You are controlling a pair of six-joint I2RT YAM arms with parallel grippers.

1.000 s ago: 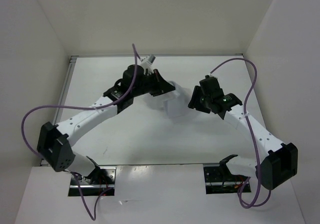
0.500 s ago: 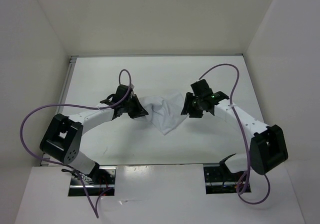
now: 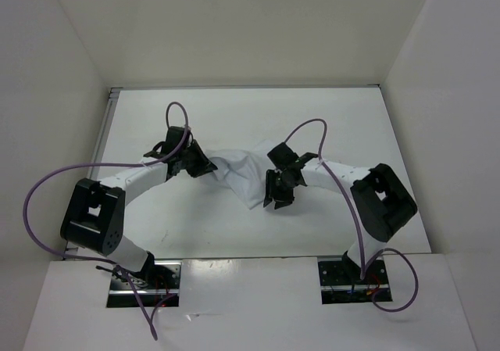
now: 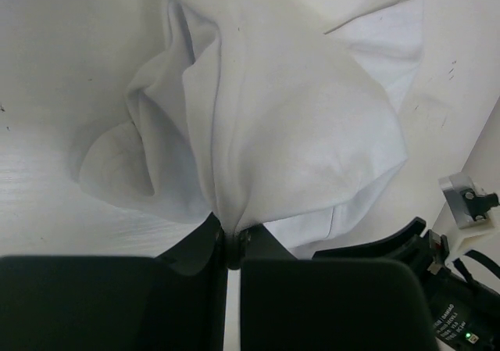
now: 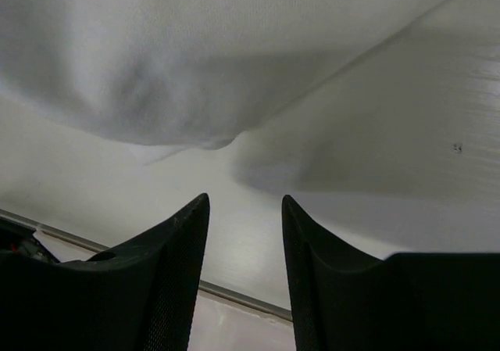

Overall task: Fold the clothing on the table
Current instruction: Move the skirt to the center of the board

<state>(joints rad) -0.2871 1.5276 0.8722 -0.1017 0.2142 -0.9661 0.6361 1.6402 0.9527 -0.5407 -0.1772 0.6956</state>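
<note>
The clothing lies bunched, so next my left gripper should draw back and release the pinched edge over the bare tabletop, which lies back of the gripper.
The white wrinkled clothing (image 3: 237, 171) lies bunched on the table (image 3: 336, 116) between the two arms. My left gripper (image 3: 205, 166) is shut on the clothing's left edge; in the left wrist view the fabric (image 4: 273, 116) fans out from the closed tips (image 4: 232, 234). My right gripper (image 3: 272, 199) stands open at the clothing's right side and points toward the near edge. In the right wrist view nothing lies between its fingers (image 5: 244, 202), and the clothing (image 5: 195, 54) hangs just beyond them over the table (image 5: 375, 155).
White upright walls (image 3: 62, 69) enclose the table on the left, back and right. Purple cables (image 3: 47, 187) loop off both arms. The table's metal rim (image 5: 234, 292) shows close under the right fingers. Two mounting plates (image 3: 144, 284) sit at the near edge.
The left gripper carried the clothing left and toward the near side, lowering it. The right gripper swung left and nearer, beside the clothing, and its jaws narrowed a little.
</note>
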